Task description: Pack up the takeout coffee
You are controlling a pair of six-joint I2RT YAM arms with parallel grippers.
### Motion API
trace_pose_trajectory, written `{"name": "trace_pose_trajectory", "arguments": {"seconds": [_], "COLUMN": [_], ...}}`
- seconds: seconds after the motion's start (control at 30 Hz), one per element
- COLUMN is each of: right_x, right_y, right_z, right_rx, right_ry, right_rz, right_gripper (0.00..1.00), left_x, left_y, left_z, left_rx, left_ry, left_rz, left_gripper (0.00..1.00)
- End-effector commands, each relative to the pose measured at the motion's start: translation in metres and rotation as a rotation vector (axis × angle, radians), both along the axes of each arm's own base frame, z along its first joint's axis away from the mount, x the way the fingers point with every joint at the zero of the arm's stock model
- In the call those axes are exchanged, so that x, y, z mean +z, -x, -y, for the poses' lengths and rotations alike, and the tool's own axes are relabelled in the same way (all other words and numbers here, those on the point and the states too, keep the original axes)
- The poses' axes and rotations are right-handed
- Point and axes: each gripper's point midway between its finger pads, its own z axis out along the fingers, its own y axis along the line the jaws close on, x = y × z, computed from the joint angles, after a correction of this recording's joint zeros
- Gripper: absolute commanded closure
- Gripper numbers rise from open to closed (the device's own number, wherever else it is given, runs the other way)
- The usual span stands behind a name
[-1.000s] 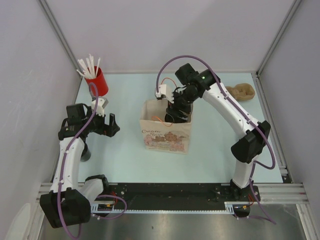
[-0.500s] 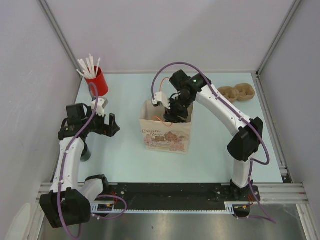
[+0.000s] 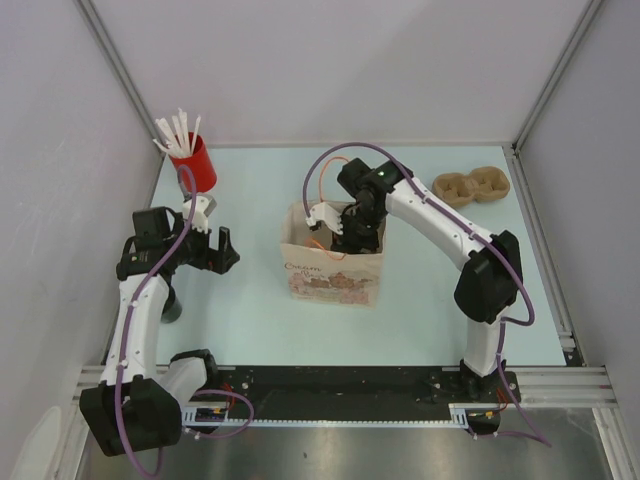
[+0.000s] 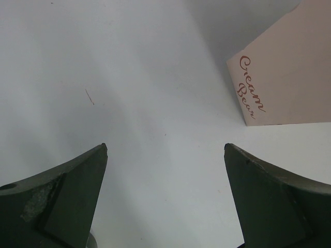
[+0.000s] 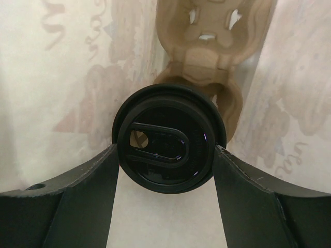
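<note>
Next I will lower my right gripper deeper into the printed paper bag and release the black round piece in the carrier's pocket, since that pocket's rim shows beneath it.
The takeout coffee (image 3: 172, 306), a cup with a black sip lid, is held in my right gripper inside the bag; a small dark cup stands on the table at the left, half hidden under my left arm, and a sliver of its rim (image 4: 91, 241) shows in the left wrist view. My left gripper (image 3: 225, 250) (image 4: 165, 147) hovers open over bare table, nothing between its fingers. My right gripper (image 3: 350, 226) (image 5: 165, 150) reaches down into the printed paper bag (image 3: 335, 275) and is shut on the takeout coffee (image 5: 168, 147), its fingers pressed on both sides. A cardboard cup carrier (image 5: 207, 51) lies below it inside the bag.
A red cup of white straws (image 3: 195, 160) stands at the back left. A second brown cardboard carrier (image 3: 472, 186) lies at the back right. The bag's corner (image 4: 284, 77) shows to the right of my left gripper. Grey walls close in on three sides.
My right arm has swung left and lowered its gripper deeper into the bag, uncovering the carrier at the back right. The left arm has not moved.
</note>
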Motion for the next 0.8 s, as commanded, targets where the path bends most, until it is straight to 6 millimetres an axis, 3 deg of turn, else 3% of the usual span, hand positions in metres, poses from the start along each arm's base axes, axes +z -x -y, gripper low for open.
{"name": "trace_pose_trajectory", "arguments": {"seconds": [0.0,0.47,0.77], "right_x": [0.004,-0.022,-0.036], "right_y": [0.021,0.014,-0.001], "right_z": [0.016,0.016,0.016], "right_rx": [-0.001,-0.041,-0.099], "right_ry": [0.044,0.071,0.100], "right_rz": [-0.052,-0.034,0.022], "right_gripper": [0.47,0.47,0.47], "left_x": [0.005,0.005,0.004], "left_y": [-0.003,-0.003,-0.003], "left_z": [0.001,0.001,0.002], "left_rx": [-0.029,-0.028,-0.030], "left_ry": [0.004,0.005,0.007], "left_rz": [0.038,0.037,0.034], "left_gripper": [0.01,0.00,0.01]}}
